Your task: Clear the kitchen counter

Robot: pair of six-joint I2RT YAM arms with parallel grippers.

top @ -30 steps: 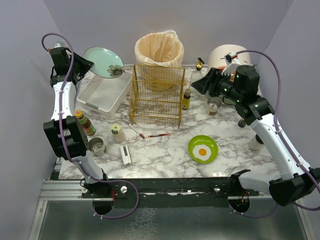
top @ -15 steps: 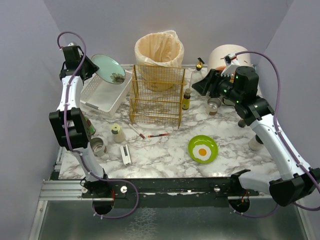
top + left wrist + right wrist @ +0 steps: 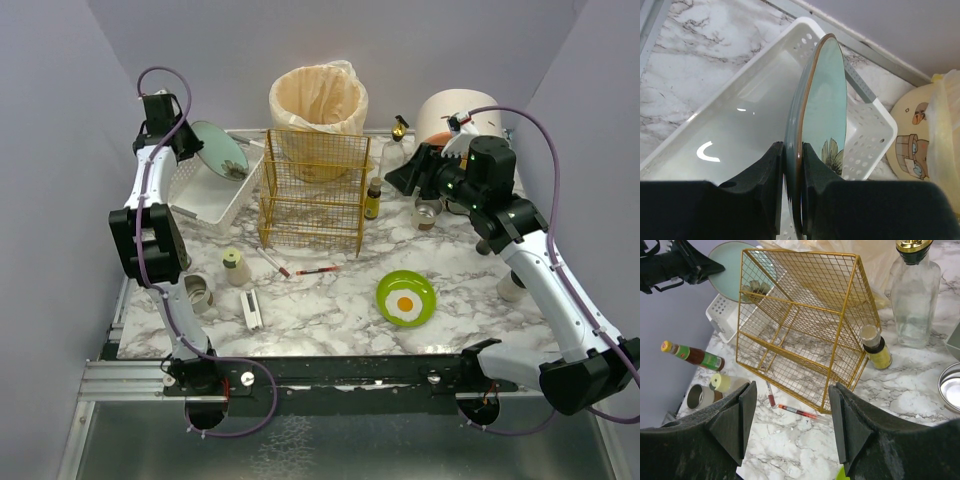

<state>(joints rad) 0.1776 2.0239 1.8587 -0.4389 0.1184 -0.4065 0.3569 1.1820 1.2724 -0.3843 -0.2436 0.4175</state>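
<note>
The mint-green plate is still hanging on edge above the empty white slotted tray, so my left gripper will move down toward the tray's bottom (image 3: 212, 188) (image 3: 759, 127) next. Then it will let go of the plate's rim.
The kitchen counter (image 3: 330, 300) is white marble with grey veins and many small items on it. My left gripper (image 3: 187, 140) (image 3: 792, 170) is shut on the rim of a mint-green plate (image 3: 220, 150) (image 3: 824, 100) with a flower print. The plate stands on edge, tilted, above the far end of the white slotted tray (image 3: 198, 195) (image 3: 735, 120). My right gripper (image 3: 402, 170) (image 3: 790, 415) hangs open in the air right of the gold wire rack (image 3: 315, 190) (image 3: 805, 325), with nothing between its fingers.
Behind the rack stands a lined bin (image 3: 318, 100). A green plate with a fried egg (image 3: 405, 298), two red tubes (image 3: 318, 270), a small jar (image 3: 235, 267), a tin can (image 3: 195, 293), a sauce bottle (image 3: 692, 355), a spice jar (image 3: 372, 198) and a metal cup (image 3: 428, 210) sit on the counter.
The left arm has swung slightly right and down, bringing the plate from facing upward at the tray's far-left corner to standing on edge over the tray. The right arm has not moved.
</note>
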